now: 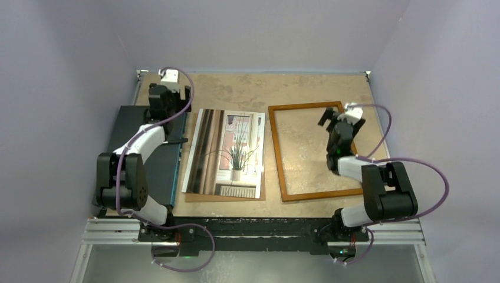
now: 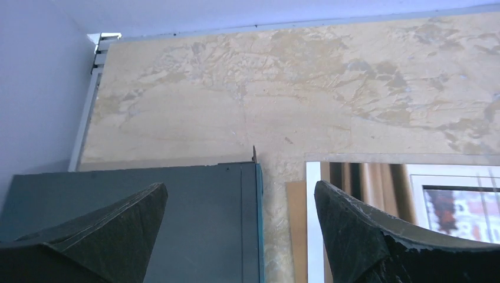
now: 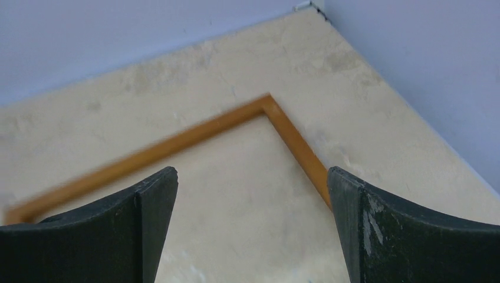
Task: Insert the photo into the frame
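Note:
My right gripper is open and its fingers can fit around the frame's bar beside the photo, so I will next move it to the left in the top view and down onto the bar.
The photo (image 1: 227,152), a glossy print of a spiky plant by a window, lies flat in the middle of the table on a brown backing board (image 1: 233,198). Its far left corner shows in the left wrist view (image 2: 377,177). The orange-brown frame (image 1: 277,159) lies flat to its right; its far right corner shows in the right wrist view (image 3: 277,115). My left gripper (image 1: 169,94) is open and empty above the far corner of the dark flat box, left of the photo. My right gripper (image 1: 333,115) is open and empty above the frame's far right part.
A dark flat box (image 1: 156,162) lies at the table's left side, also in the left wrist view (image 2: 194,224). The worn beige table top (image 1: 283,88) runs to grey walls at the back and both sides.

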Robot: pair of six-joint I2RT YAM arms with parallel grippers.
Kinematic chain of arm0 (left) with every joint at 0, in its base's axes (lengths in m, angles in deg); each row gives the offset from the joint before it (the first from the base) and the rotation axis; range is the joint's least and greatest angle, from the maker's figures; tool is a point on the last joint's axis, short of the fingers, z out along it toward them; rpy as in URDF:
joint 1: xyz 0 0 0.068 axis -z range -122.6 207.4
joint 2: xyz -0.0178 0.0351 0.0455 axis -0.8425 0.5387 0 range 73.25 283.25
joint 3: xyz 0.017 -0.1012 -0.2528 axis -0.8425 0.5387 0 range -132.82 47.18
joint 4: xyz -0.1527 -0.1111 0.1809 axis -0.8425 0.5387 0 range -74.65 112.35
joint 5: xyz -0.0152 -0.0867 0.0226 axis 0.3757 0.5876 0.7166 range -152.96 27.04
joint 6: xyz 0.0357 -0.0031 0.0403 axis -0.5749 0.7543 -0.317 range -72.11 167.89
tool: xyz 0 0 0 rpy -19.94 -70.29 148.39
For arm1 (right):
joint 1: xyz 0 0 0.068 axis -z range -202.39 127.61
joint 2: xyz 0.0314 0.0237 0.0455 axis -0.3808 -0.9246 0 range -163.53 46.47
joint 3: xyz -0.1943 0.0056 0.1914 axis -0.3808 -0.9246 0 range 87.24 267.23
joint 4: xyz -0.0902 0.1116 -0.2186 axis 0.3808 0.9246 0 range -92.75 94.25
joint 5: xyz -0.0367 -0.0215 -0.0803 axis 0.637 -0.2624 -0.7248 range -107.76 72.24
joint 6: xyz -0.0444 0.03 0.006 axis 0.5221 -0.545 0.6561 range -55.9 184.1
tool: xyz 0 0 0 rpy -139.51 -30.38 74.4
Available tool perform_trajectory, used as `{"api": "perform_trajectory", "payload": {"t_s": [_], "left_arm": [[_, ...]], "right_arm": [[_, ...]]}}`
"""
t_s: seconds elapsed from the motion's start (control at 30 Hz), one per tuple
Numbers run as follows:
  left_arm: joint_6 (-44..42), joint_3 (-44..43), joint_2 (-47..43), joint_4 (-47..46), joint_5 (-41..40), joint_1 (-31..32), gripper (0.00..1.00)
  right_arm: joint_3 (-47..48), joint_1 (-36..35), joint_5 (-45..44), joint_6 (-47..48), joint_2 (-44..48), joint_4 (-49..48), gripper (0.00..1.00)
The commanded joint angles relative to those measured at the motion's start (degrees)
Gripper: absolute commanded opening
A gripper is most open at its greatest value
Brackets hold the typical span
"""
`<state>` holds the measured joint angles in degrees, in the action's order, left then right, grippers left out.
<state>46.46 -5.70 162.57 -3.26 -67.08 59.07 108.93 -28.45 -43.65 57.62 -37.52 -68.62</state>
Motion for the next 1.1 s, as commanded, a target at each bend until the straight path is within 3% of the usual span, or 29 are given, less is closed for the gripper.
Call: {"api": "perform_trajectory", "payload": {"t_s": [0.0, 0.17, 0.3, 0.47, 0.6, 0.77, 1.07], "left_arm": [[0.12, -8.63, -4.0, 23.67, 6.0, -2.7, 0.94], [3.17, -14.25, -5.7, 30.82, 10.98, -4.58, 0.94], [3.65, -16.12, -6.61, 34.49, 13.23, -5.24, 0.94], [3.52, -17.94, -6.06, 38.49, 14.92, -7.14, 0.94], [3.44, -17.65, -5.04, 40.39, 16.5, -8.58, 0.93], [3.33, -17.3, -4.03, 42.36, 17.83, -9.4, 0.88], [2.27, -16.27, -5.51, 45.02, 17.99, -9.41, 0.87]], "right_arm": [[18.42, 0.44, -5.32, -10.52, 3.7, 33.42, 0.99], [27.66, 0.64, 3.06, -23.83, 2.25, 45.35, 0.99], [29.07, -0.21, 16.87, -20.31, 1.6, 44.54, 0.99], [29.94, -12.29, 9.85, -13.11, 1.41, 48.4, 0.99], [32.83, -20.24, 3.57, -13.31, -2.36, 55.03, 0.99], [35.02, -26.61, 2.34, -15.48, -7.31, 60.14, 0.99], [34.34, -31.22, -1.3, -19.91, -13.18, 65.34, 0.78]]}}
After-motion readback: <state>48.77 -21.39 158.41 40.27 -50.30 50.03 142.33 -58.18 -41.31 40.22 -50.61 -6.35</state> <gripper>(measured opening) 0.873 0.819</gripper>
